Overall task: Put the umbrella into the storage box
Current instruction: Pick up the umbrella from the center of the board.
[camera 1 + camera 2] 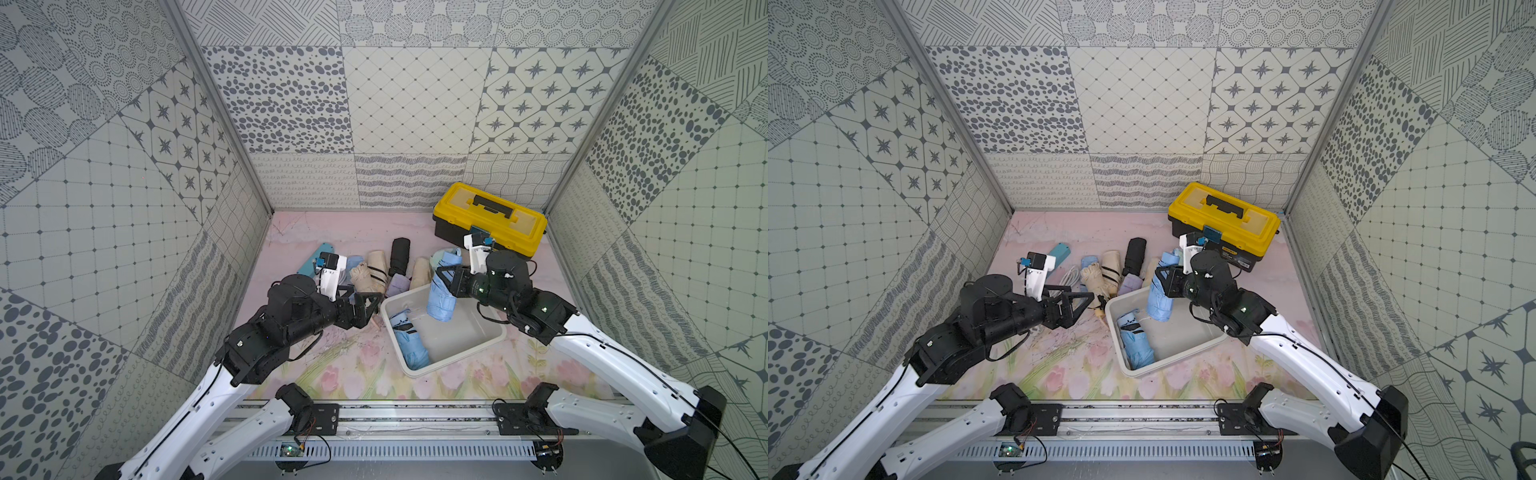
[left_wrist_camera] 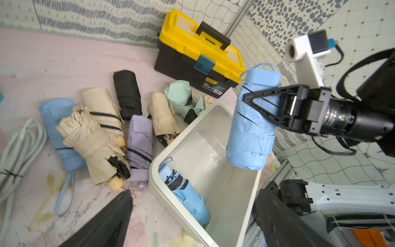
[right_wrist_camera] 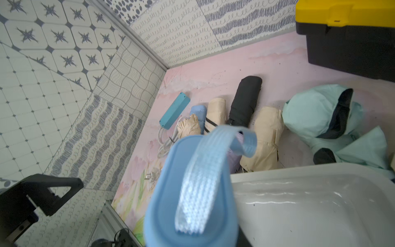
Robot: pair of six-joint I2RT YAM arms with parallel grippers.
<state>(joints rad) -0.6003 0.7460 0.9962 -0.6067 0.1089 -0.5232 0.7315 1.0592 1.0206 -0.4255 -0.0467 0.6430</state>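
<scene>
The bare box bottom (image 1: 437, 339) beside the lying umbrella is below, so my right gripper should lower the held umbrella into the box's free part and release it there.
The white storage box (image 1: 461, 353) (image 1: 1187, 332) sits on the floral mat, right of centre. My right gripper (image 1: 441, 277) (image 1: 1160, 276) (image 2: 254, 100) is shut on a folded light blue umbrella (image 1: 442, 295) (image 2: 252, 132) and holds it upright over the box's far end. That umbrella's handle and wrist strap (image 3: 192, 192) hide the jaws in the right wrist view. Another light blue umbrella (image 1: 409, 340) (image 2: 186, 192) lies inside the box along its left wall. My left gripper (image 1: 376, 309) (image 1: 1086, 309) (image 2: 194, 196) stands open and empty just left of the box's far-left corner.
Several folded umbrellas lie in a row beyond the box: beige (image 2: 96, 136), black (image 2: 127, 94), lilac (image 2: 140, 145), mint (image 2: 181, 96) and blue (image 2: 57, 119). A yellow-lidded black toolbox (image 1: 490, 218) stands at the back right. A teal power strip (image 3: 174, 110) and white cable (image 2: 19, 149) lie at the left.
</scene>
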